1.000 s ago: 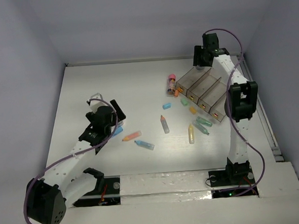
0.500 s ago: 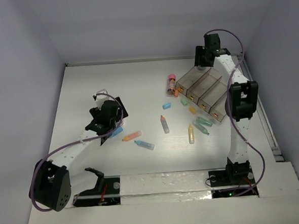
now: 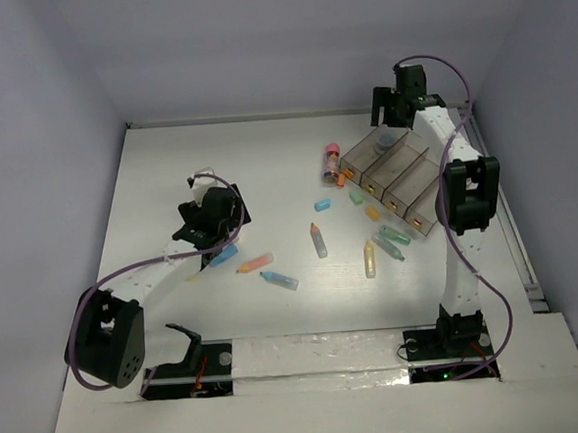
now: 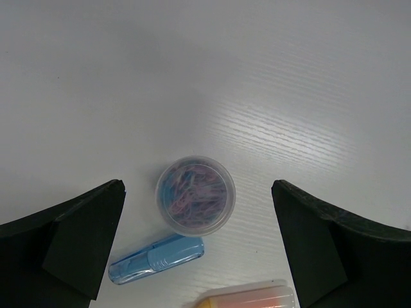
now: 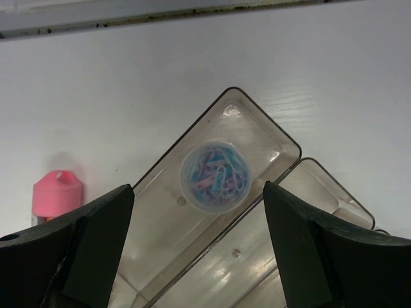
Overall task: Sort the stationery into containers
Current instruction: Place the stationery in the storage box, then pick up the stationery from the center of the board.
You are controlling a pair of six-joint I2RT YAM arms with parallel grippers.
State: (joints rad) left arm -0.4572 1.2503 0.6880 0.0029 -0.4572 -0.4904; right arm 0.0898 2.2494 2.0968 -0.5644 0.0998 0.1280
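Note:
I need to lower my left gripper around the small round clear tub of paper clips (image 3: 233, 236) (image 4: 195, 196).
In the left wrist view my left gripper (image 4: 198, 215) is open and hovers over a small round clear tub (image 4: 195, 195) of coloured paper clips that stands on the table between the fingers. A blue marker (image 4: 156, 258) and an orange marker (image 4: 250, 296) lie just beside it. My right gripper (image 5: 198, 205) is open above the smoky tray (image 5: 160, 224). A second clear tub (image 5: 215, 176) of clips sits in the tray's end compartment. From above, the left gripper (image 3: 215, 216) is at centre left and the right gripper (image 3: 392, 107) is over the tray's (image 3: 410, 185) far end.
Several markers lie loose between the arms: blue (image 3: 224, 253), orange (image 3: 256, 264), pale blue (image 3: 280, 279), yellow (image 3: 369, 259), green (image 3: 393, 238). A clear bottle with a pink lid and a small orange block (image 3: 331, 163) lie against the tray's left side; the pink lid (image 5: 58, 192) shows in the right wrist view. Walls enclose the table.
My left arm has swung right and forward to over the tub by the blue marker. The right gripper has drawn back slightly, and the tub now shows in the tray's end compartment.

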